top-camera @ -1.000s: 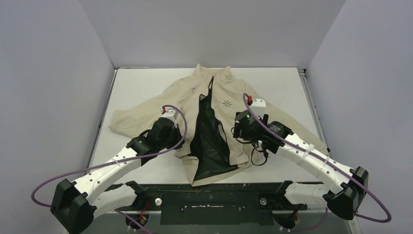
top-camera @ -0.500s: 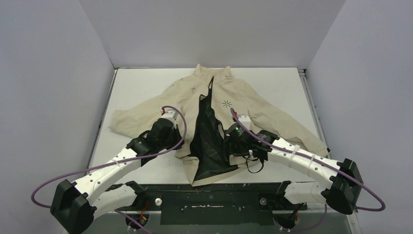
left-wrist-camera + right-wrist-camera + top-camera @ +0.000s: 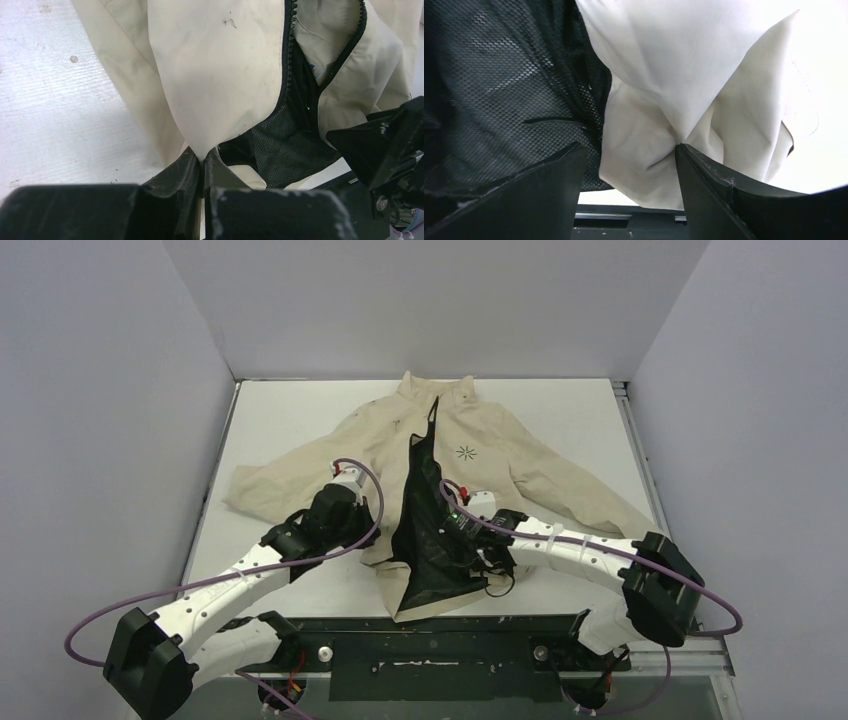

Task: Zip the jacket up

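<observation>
The fold already lies between my right gripper's open fingers. My right gripper lowers slightly onto the bunched lower edge of the beige panel next and closes.
The beige jacket (image 3: 500, 445) lies spread on the white table, collar at the far end, front open with its black mesh lining (image 3: 425, 530) showing. My left gripper (image 3: 372, 537) is shut on the lower hem of the jacket's left front panel (image 3: 220, 75); the cloth is pinched between the jaws (image 3: 202, 167). The black zipper teeth (image 3: 287, 55) run along that panel's edge. My right gripper (image 3: 462, 552) is open, its jaws wide apart around the bunched lower edge of the right panel (image 3: 664, 125), with the black lining (image 3: 499, 90) at its left.
The white table (image 3: 280, 420) extends left and right of the jacket. Grey walls enclose three sides. The black base bar (image 3: 430, 645) runs along the near edge. The jacket's sleeves (image 3: 270, 480) stretch out to both sides.
My right arm has swung left and down, from the jacket's right chest to the lower hem beside the black lining. The left arm has stayed still, holding the cloth.
</observation>
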`<state>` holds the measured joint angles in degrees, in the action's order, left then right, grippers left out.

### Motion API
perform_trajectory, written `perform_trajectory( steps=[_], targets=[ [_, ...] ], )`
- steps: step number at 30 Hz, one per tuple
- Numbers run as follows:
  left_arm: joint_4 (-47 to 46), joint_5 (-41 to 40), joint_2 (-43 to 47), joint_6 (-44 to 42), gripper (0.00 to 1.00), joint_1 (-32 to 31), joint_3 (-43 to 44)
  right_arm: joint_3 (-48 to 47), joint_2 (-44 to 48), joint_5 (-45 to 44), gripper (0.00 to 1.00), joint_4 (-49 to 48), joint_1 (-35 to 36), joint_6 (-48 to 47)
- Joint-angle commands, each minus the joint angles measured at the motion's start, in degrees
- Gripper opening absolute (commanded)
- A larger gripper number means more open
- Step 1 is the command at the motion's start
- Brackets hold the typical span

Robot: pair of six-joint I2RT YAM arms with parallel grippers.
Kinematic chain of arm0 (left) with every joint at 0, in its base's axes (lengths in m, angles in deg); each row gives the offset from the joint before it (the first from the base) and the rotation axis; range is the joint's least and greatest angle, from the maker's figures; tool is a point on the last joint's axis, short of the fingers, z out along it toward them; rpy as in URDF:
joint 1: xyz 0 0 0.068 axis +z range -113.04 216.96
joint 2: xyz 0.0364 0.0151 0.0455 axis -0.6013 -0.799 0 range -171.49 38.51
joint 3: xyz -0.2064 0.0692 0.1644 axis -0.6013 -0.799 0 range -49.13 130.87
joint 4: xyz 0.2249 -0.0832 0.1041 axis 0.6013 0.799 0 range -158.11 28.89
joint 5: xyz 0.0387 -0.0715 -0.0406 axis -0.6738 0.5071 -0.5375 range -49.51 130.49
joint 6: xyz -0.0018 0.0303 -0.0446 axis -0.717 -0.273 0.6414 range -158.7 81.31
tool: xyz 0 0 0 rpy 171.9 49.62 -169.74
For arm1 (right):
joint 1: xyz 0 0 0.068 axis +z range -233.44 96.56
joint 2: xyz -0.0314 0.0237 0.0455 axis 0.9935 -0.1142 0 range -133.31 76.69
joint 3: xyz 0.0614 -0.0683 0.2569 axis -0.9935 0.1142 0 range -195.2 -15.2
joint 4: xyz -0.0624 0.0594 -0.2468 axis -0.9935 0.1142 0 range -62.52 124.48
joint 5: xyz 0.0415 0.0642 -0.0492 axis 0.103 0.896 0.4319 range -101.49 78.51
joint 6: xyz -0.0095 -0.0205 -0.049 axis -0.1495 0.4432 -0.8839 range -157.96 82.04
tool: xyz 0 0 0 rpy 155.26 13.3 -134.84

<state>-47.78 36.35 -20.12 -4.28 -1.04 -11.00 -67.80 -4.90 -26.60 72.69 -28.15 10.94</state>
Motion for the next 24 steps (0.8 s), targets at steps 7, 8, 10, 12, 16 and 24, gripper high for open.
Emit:
perform_trajectory(
  steps=[7,8,10,12,16,24],
  targets=[
    [-2.9,0.8,0.9,0.5,0.00,0.5,-0.1,1.7,-3.3,-6.0,0.26,1.0,1.0,1.0],
    [-2.8,0.9,0.9,0.5,0.00,0.5,-0.2,1.8,-2.6,-5.9,0.19,0.4,1.0,0.8],
    [-2.8,1.0,1.0,0.6,0.00,0.5,-0.3,2.1,-0.1,-5.2,0.07,-1.4,1.1,0.0],
    [-2.8,1.0,1.3,0.7,0.00,0.5,-0.4,2.4,3.8,-4.5,0.02,-3.4,1.0,-1.0],
    [-3.9,2.1,2.7,1.1,0.00,0.6,-0.9,3.7,13.1,-1.3,0.00,-8.9,-0.4,-5.3],
    [-14.7,12.4,9.1,3.2,0.00,0.8,-5.6,10.5,27.4,20.0,0.00,-20.6,-11.2,-11.7]
  ],
)
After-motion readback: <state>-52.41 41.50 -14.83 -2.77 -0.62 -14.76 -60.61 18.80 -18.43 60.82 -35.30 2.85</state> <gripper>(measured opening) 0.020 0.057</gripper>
